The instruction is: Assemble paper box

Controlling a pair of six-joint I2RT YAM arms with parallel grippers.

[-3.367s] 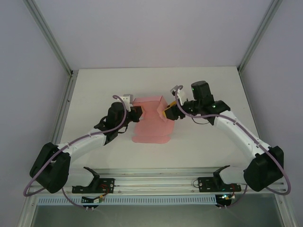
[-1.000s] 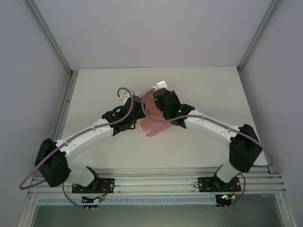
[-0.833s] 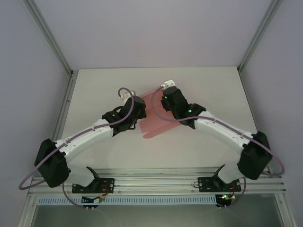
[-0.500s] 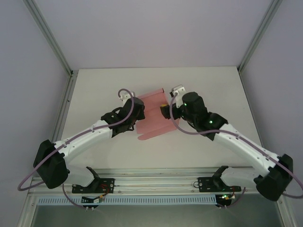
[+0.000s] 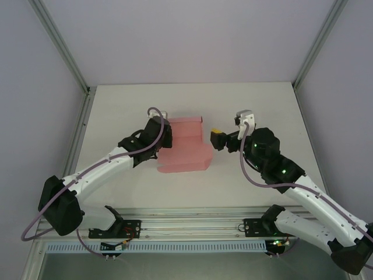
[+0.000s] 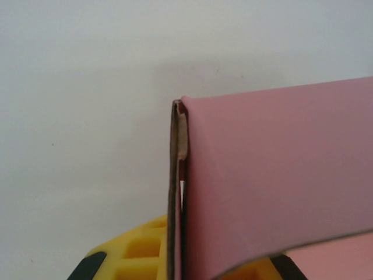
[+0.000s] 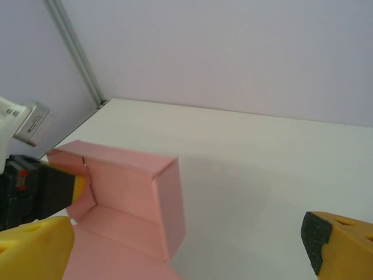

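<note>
I will next swing the held side of the box across with my left gripper, toward the box's side by my right gripper. This will turn the box.
The paper box (image 5: 185,147) is pink card, half folded, above the middle of the table: far walls stand up and a flat panel extends toward the near side. My left gripper (image 5: 164,135) is shut on the box's left wall. In the left wrist view that wall (image 6: 274,186) stands edge-on between the yellow fingers (image 6: 137,256). My right gripper (image 5: 219,139) hovers open just right of the box, touching nothing. The right wrist view has the box's upright corner (image 7: 131,195) ahead, with wide-apart yellow fingertips (image 7: 341,242) either side.
The white table (image 5: 262,111) has bare room right of the box and behind it. Aluminium frame posts (image 5: 64,52) stand at the back corners. A metal rail (image 5: 192,224) runs along the near edge by the arm bases.
My right gripper has let go of the box, opened wide and drawn back to the right. The box has stayed up in the air, clear of the table. The left gripper keeps its hold.
</note>
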